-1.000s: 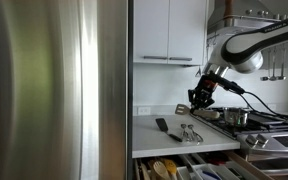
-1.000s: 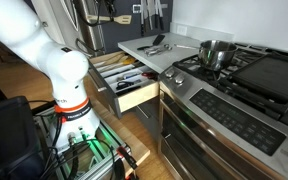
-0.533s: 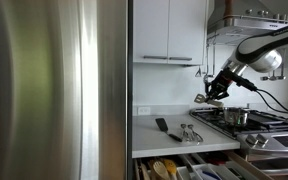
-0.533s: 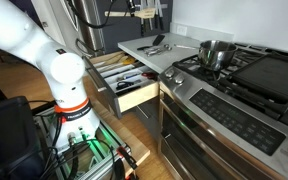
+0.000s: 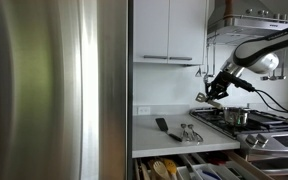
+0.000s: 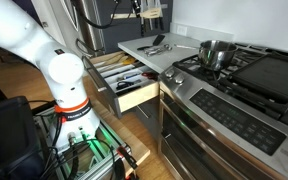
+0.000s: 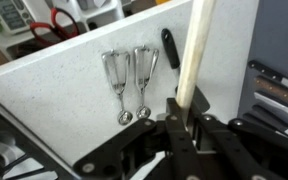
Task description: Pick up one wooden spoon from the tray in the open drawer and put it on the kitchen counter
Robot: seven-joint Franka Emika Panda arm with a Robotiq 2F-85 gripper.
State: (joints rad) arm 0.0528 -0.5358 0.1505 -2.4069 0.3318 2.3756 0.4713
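Note:
The bare piece of counter beside the stove [image 5: 206,133] [image 7: 68,112] has room clear of the scoops. My gripper will move down there with a turn and let go of the spoon's handle.
My gripper [image 7: 181,110] is shut on the slim handle of a pale wooden spatula [image 7: 195,50], which runs up and away from the jaws. It hangs well above the white kitchen counter [image 7: 74,95]. In both exterior views the gripper [image 5: 212,97] [image 6: 142,10] is high over the counter [image 5: 164,138] [image 6: 134,47], near the stove side. The drawer [image 6: 124,82] below is pulled open, and its tray [image 5: 199,172] with long compartments holds wooden spoons [image 5: 162,169]. The spatula's head is out of the wrist view.
Two shiny metal scoops [image 7: 129,85] and a black flat utensil [image 7: 170,45] lie on the counter under the gripper. A steel pot [image 6: 216,52] stands on the gas stove [image 6: 259,75] beside the counter. A steel fridge [image 5: 54,90] fills one side.
Over the last second the gripper rose with the spatula and moved towards the stove side of the counter. In the last half second it has barely moved.

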